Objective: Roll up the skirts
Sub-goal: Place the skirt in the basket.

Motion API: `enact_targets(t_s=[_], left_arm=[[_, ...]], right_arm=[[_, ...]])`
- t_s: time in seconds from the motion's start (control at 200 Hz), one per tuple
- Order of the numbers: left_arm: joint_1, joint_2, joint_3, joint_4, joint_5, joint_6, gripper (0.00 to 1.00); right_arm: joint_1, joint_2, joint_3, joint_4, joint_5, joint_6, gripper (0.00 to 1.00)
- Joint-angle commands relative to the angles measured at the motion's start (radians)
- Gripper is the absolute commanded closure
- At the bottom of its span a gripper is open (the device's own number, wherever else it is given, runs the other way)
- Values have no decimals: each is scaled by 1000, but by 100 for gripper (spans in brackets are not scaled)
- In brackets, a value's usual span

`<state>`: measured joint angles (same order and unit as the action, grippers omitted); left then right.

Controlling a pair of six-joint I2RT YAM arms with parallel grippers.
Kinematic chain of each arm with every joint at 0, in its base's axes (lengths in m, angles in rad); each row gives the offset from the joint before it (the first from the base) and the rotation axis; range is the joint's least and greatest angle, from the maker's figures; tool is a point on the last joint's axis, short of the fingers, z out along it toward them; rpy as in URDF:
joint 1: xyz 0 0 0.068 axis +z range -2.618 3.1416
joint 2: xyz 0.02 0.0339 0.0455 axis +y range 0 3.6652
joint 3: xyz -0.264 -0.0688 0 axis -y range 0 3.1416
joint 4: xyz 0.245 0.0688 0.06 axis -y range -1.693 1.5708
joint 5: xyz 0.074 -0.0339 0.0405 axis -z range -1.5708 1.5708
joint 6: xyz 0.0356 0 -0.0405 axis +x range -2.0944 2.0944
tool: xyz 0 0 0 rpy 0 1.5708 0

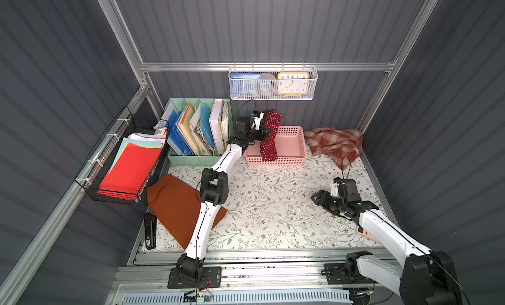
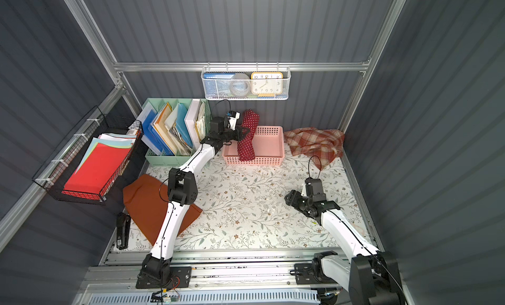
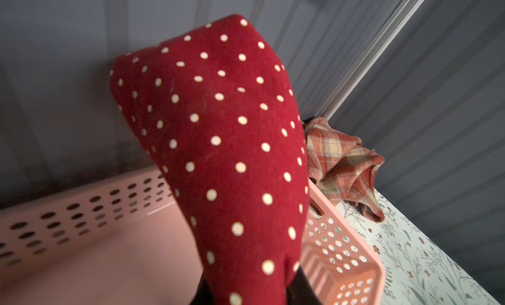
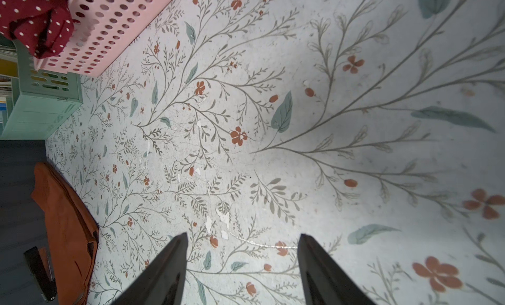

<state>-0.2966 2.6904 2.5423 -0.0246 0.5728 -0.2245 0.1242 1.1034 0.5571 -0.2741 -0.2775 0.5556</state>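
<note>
The pink basket's end by the green organiser [image 3: 121, 249] is empty below my left gripper. My left gripper will lower the roll into that end and release it.
The dark red polka-dot skirt [image 1: 270, 138] [image 2: 247, 138] [image 3: 218, 139] is a long roll held steeply over the pink basket [image 1: 291, 158] [image 3: 68, 224]. Its lower end is at the basket's front rim. My left gripper [image 1: 265, 132] [image 3: 246, 295] is shut on the roll's middle. The rust-orange skirt [image 1: 175, 208] [image 4: 68, 229] lies flat at the front left, partly under the left arm. The plaid skirt [image 1: 333, 143] [image 3: 344, 167] is crumpled in the back right corner. My right gripper [image 1: 317, 198] [image 4: 243, 240] hovers open over the bare floral mat, with nothing between its fingers.
A green file organiser [image 1: 196, 158] stands left of the pink basket. A black wire tray [image 1: 90, 191] with red paper hangs on the left wall. A black stapler [image 1: 150, 229] lies at the front left edge. A white mesh basket [image 1: 235, 94] with a clock hangs on the back wall.
</note>
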Motion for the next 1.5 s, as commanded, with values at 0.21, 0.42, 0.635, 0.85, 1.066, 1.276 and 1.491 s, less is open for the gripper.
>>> enact_targets(t_s=[0.21,0.42,0.635,0.85,1.066,1.276,1.491], left_arm=[[37,57,6,-72,-88,200,100],[39,69,-76,-64,-142,232,100],[37,108,-63,-83,-250,259,100],[37,110,-39,-115,-306,229,91],[37,70,-60,-177,-349,143,56],[37,20,-134,-160,-284,74,32],[36,-64,-171,-138,-314,75,22]], right_arm=[[-3,18,-3,29,-24,-19,31],[-3,32,1,32,-34,-22,31],[-3,42,3,37,-37,-22,31],[-3,35,5,31,-38,-23,31],[-2,17,4,24,-39,-25,31],[-3,-12,1,12,-40,-27,31],[-3,-44,-1,4,-40,-26,31]])
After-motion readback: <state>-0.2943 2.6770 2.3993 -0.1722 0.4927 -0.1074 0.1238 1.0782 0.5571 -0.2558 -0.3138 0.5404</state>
